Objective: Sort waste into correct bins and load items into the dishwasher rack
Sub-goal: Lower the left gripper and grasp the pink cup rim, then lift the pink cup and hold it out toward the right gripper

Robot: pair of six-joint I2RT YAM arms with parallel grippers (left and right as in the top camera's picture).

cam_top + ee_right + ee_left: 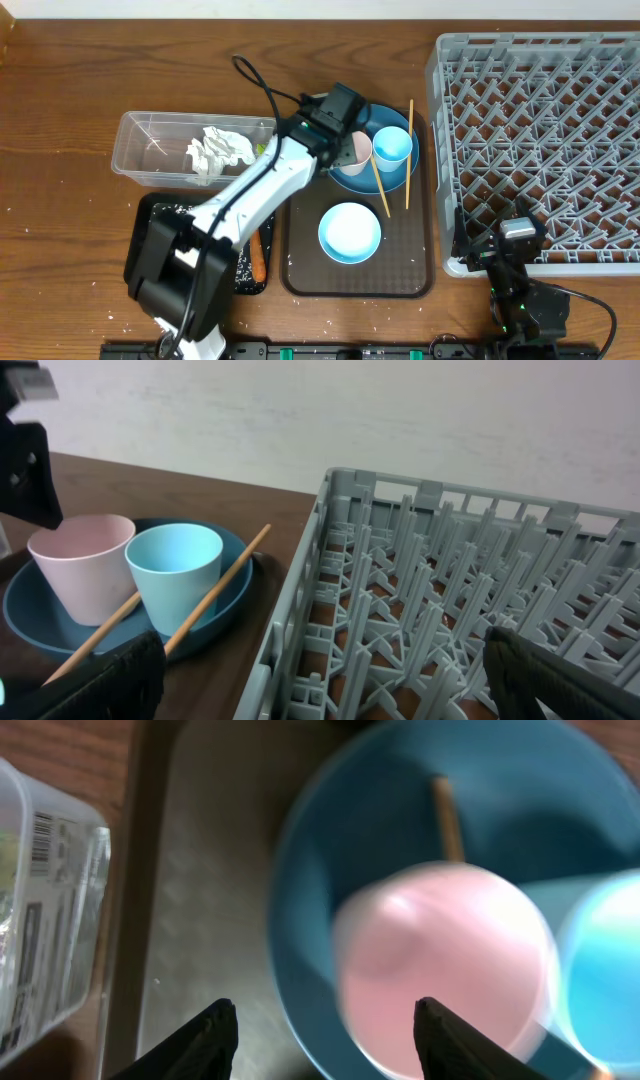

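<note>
My left gripper needs to go down over the pale pink cup's tub-side rim [350, 982]. One finger should go inside the cup.
My left gripper [340, 112] is open and empty, hovering over the pale pink cup [356, 150] that stands on the dark-blue plate [388, 172] beside the light-blue cup [392, 146]. In the left wrist view the pink cup [445, 965] lies between and ahead of the open jaws [325, 1030]. Two chopsticks [408, 150] lean across the plate. The small light-blue bowl [350, 232] sits on the brown tray. The napkin [218, 152] is in the clear tub [150, 140]. The carrot [258, 256] lies on the black tray [150, 212]. My right gripper [325, 680] is open over the grey rack [540, 140].
The brown serving tray [358, 275] holds the plate and bowl between the black tray and the rack. White rice grains are scattered on the black tray and on the table [60, 240] near it. The left arm [240, 210] stretches across the black tray.
</note>
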